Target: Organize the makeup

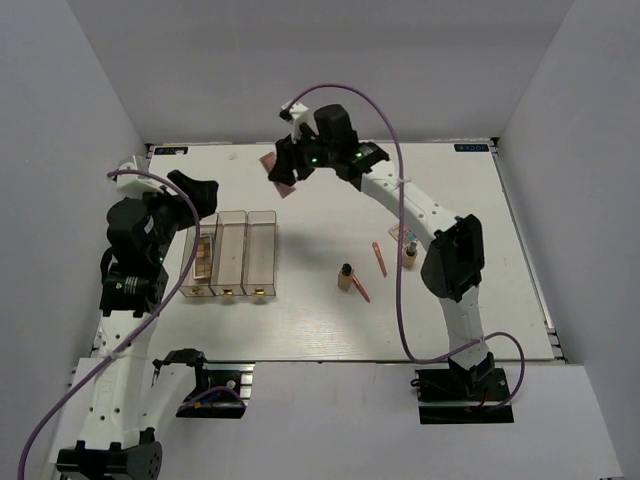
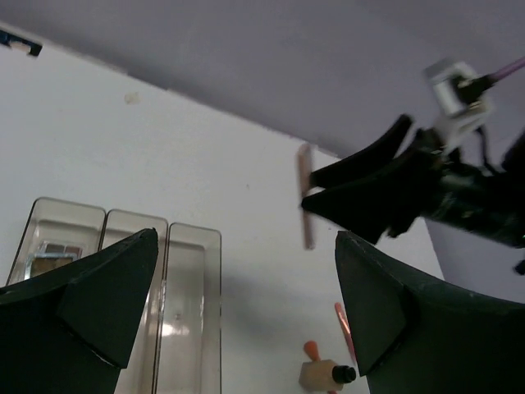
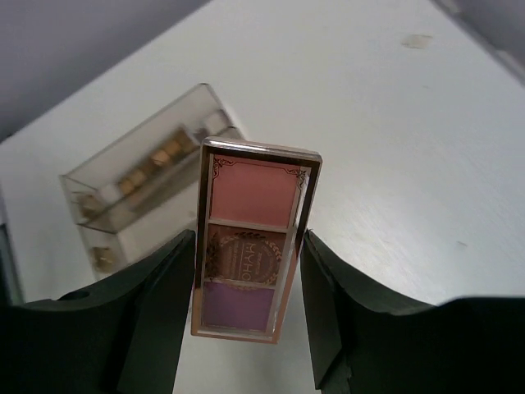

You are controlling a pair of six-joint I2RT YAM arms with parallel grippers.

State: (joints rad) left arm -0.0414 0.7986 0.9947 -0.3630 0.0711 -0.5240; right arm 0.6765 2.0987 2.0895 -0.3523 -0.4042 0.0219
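Note:
The pink palette swings back and to the left in the top view with my right gripper next for its release, since the brown palette's section of the clear box lies that way.
My right gripper [image 1: 286, 168] is shut on a pink and purple eyeshadow palette [image 3: 250, 263] and holds it by its long edges above the far middle of the table. The palette also shows in the top view [image 1: 283, 176] and edge-on in the left wrist view [image 2: 305, 197]. My left gripper [image 2: 244, 246] is open and empty over the far end of the clear box [image 1: 232, 255]. A brown palette [image 1: 203, 258] lies in the box's left compartment. Two tan bottles [image 1: 345, 277] [image 1: 410, 255], two coral sticks [image 1: 379, 258] [image 1: 360, 290] and a small palette [image 1: 405, 232] lie at centre right.
The clear three-compartment box [image 2: 193, 312] stands left of centre, and its middle and right compartments look empty. It also shows behind the held palette in the right wrist view [image 3: 148, 185]. White walls close in the table on three sides.

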